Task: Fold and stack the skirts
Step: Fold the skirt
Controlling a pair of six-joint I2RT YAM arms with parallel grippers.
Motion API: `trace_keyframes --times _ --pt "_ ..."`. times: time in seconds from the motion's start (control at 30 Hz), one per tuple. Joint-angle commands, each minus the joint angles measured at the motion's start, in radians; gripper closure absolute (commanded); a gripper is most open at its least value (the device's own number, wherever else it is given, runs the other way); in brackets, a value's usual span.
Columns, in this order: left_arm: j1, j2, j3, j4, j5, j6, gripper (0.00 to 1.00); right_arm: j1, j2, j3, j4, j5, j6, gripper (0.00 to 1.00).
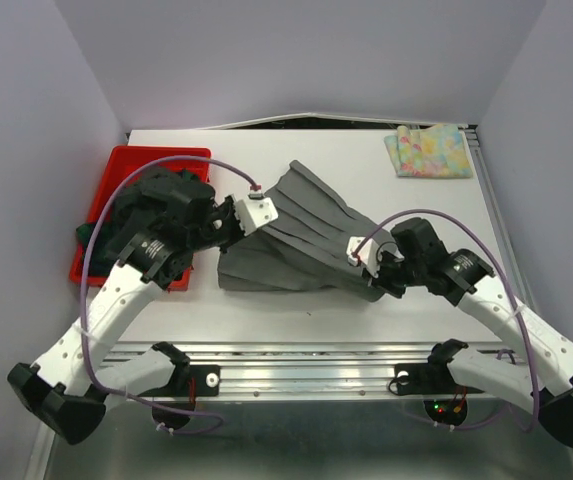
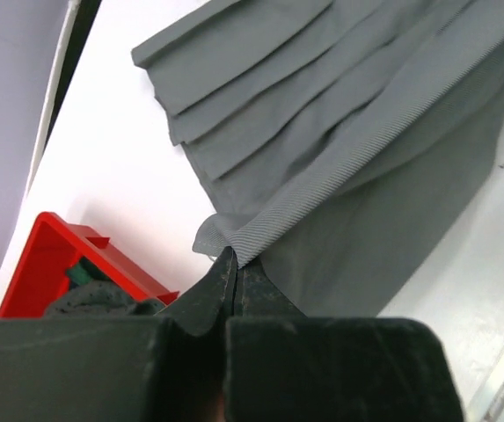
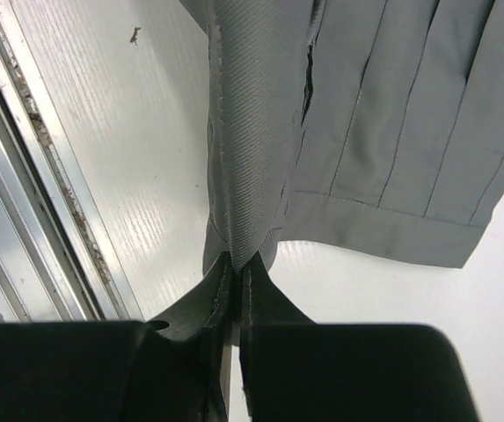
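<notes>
The robot's right gripper will next move outward over the pleats and down onto the skirt's far corner (image 1: pixel 382 236) (image 3: pixel 464 251) to release the waistband's end, because the pleats lie spread beyond it.
A grey pleated skirt (image 1: pixel 291 235) lies spread in the middle of the table. My left gripper (image 1: pixel 248 222) is shut on the hem at the skirt's left end, the fingertips (image 2: pixel 225 268) pinching the cloth. My right gripper (image 1: pixel 363 262) is shut on the skirt's waist end, at the right, its fingertips (image 3: pixel 225 281) closed on it. A lengthwise fold of the skirt is stretched between the two grippers, and the pleats (image 3: pixel 410 132) fan out toward the left. A folded pastel yellow-blue floral skirt (image 1: pixel 428 150) lies at the back right corner. Dark skirts (image 1: pixel 151 195) sit in the red bin.
A red plastic bin (image 1: pixel 116 175) stands at the left edge of the table, partly under my left arm; it also shows in the left wrist view (image 2: pixel 54 255). A metal rail (image 1: pixel 306 352) runs along the table's near edge. Grey walls enclose the table.
</notes>
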Motion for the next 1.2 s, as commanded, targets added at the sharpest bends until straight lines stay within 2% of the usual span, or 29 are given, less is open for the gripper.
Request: trace_keyframes --times 0.0,0.17,0.33,0.4,0.53,0.73,0.87,0.97,1.17 --pt "0.012 0.099 0.095 0.156 -0.127 -0.005 1.0 -0.001 0.037 0.043 -0.053 0.011 0.047 0.99" --pt "0.012 0.223 0.192 0.271 -0.144 0.032 1.0 -0.048 0.074 0.103 -0.059 -0.047 0.038 0.99" --pt "0.012 0.331 0.267 0.334 -0.146 0.058 1.0 -0.215 0.18 0.207 -0.106 -0.171 -0.036 0.99" --pt "0.012 0.365 0.284 0.352 -0.144 0.066 1.0 -0.318 0.23 0.269 -0.135 -0.256 -0.079 0.99" --pt "0.013 0.437 0.332 0.405 -0.159 0.08 1.0 -0.442 0.372 0.346 -0.216 -0.351 -0.197 0.99" --pt "0.018 0.608 0.417 0.495 -0.176 0.097 1.0 -0.557 0.585 0.424 -0.257 -0.44 -0.326 0.99" --pt "0.044 0.777 0.514 0.536 -0.163 0.094 1.0 -0.653 0.767 0.603 -0.353 -0.524 -0.44 0.99" --pt "0.058 0.904 0.606 0.581 -0.147 0.08 1.0 -0.671 0.93 0.748 -0.447 -0.55 -0.497 0.95" --pt "0.088 1.146 0.773 0.629 -0.138 0.084 1.0 -0.671 1.229 0.98 -0.474 -0.575 -0.427 0.85"
